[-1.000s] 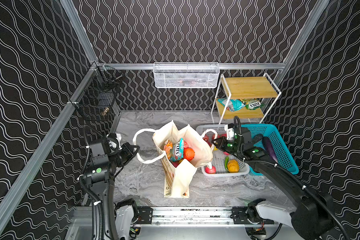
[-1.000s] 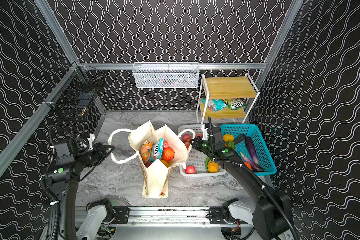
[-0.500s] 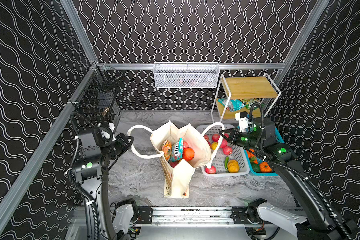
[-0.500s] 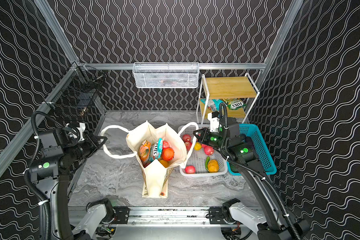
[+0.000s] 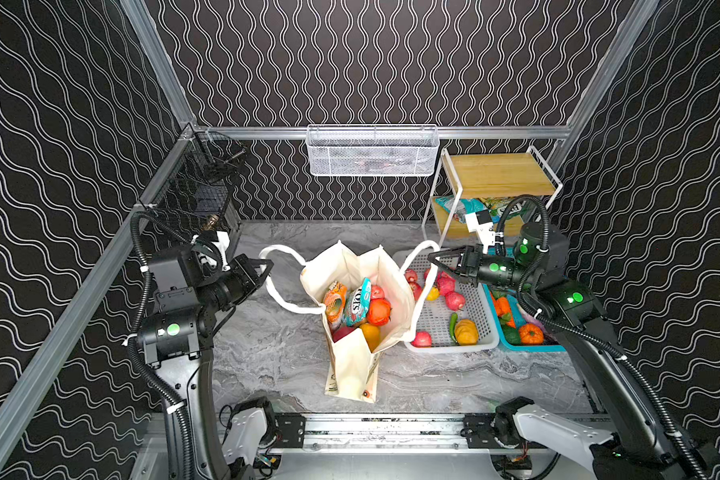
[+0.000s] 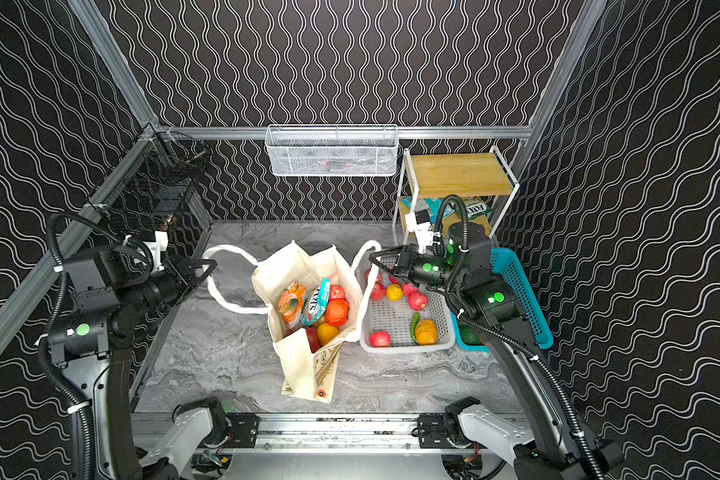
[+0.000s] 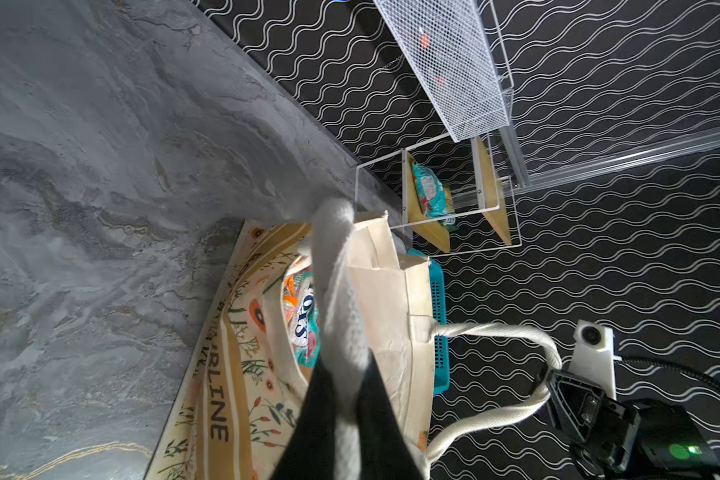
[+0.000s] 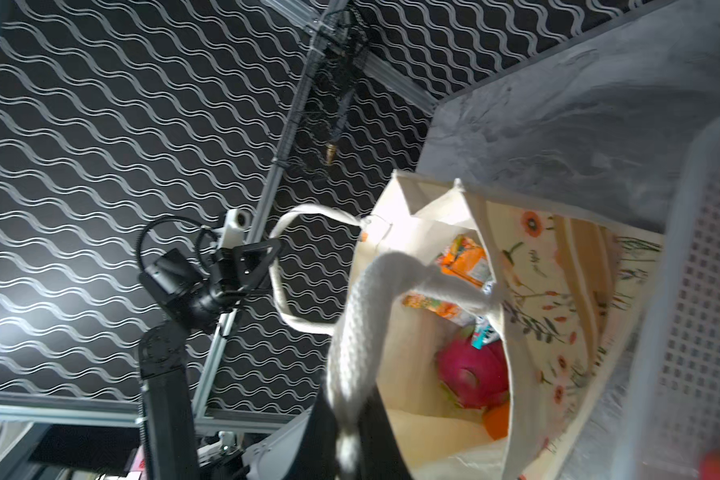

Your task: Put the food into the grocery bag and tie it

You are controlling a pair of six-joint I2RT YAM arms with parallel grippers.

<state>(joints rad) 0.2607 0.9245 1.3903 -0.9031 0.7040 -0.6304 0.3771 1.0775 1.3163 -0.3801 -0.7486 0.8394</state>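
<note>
The handle comes in toward the bag's opening (image 5: 361,297) (image 8: 444,320) next, between my right gripper and left gripper, and my right gripper releases it, since both handles stand apart.
The grocery bag (image 5: 350,365) (image 6: 304,365), a cream flower-print tote, stands upright with its mouth open in both top views. Inside lies food: an orange packet (image 5: 334,297), a teal packet (image 5: 358,305), an orange fruit (image 5: 378,311) and a pink dragon fruit (image 8: 470,374). My left gripper (image 5: 269,266) (image 6: 213,264) (image 7: 344,370) is shut on the bag's left handle (image 7: 337,291). On the other side, my right gripper (image 5: 431,257) (image 6: 373,255) (image 8: 350,399) is shut on the right handle (image 8: 362,311). Both handles are stretched outward from the bag.
Right of the bag a white perforated basket (image 5: 454,347) holds several fruits, and a teal basket (image 5: 528,348) stands beyond it. A wooden shelf rack (image 5: 499,174) with packets is at the back right. A white mesh basket (image 5: 371,151) hangs on the back wall and a black wire cage (image 5: 200,187) on the left wall.
Both arms have risen with the handles held in their jaws. The handles now stand higher and are drawn further out from the bag.
</note>
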